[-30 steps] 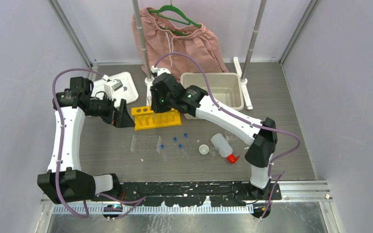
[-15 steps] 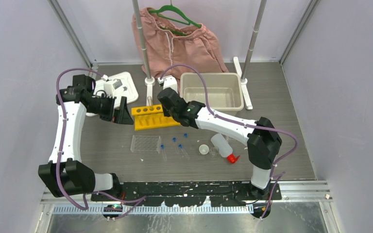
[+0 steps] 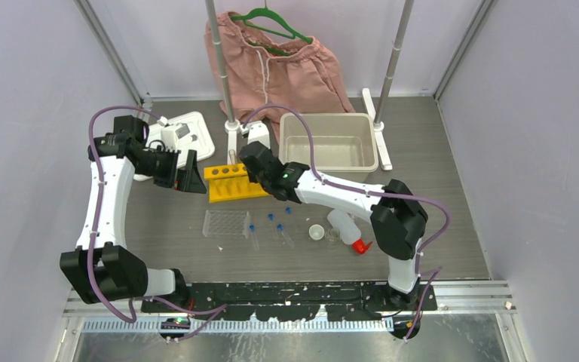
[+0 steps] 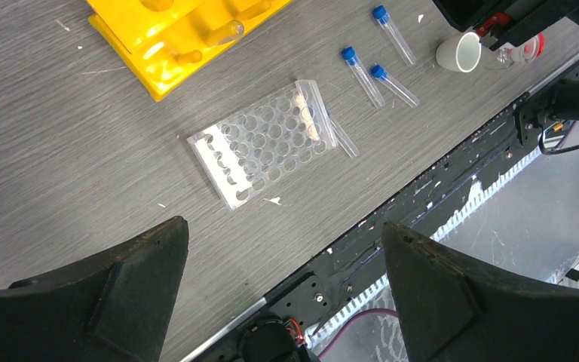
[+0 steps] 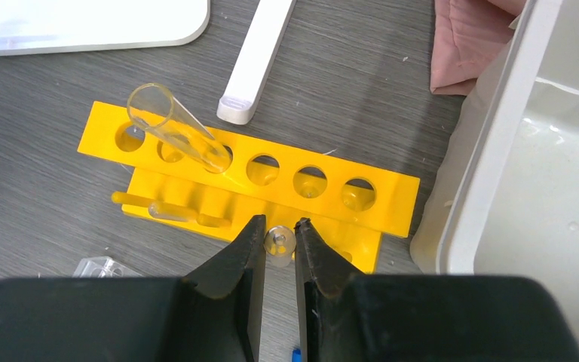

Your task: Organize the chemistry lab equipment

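Observation:
The right gripper moves down onto the rack's near peg row (image 3: 258,189) next and releases the clear tube, since bare pegs still show along that row.
The yellow tube rack (image 5: 250,175) lies on the table with one clear tube (image 5: 177,128) leaning in a hole near its left end. My right gripper (image 5: 279,240) is shut on another clear tube (image 5: 280,243), seen end-on, just in front of the rack's near edge. In the top view this gripper (image 3: 258,179) hangs over the rack (image 3: 230,185). My left gripper (image 4: 283,226) is open and holds nothing, high above the clear grid rack (image 4: 260,139). Blue-capped tubes (image 4: 362,66) lie loose beside the white dish (image 4: 458,54). The red-capped squeeze bottle (image 3: 344,226) lies on its side.
A beige bin (image 3: 332,142) stands right of the rack, a white tray (image 3: 188,132) at the back left. Pink shorts (image 3: 275,64) hang on a green hanger between two upright poles. A tiny beaker (image 3: 332,235) sits by the dish.
My right gripper has moved nearer and lower with its tube, from over the rack's back to its front right edge. The left arm has barely shifted.

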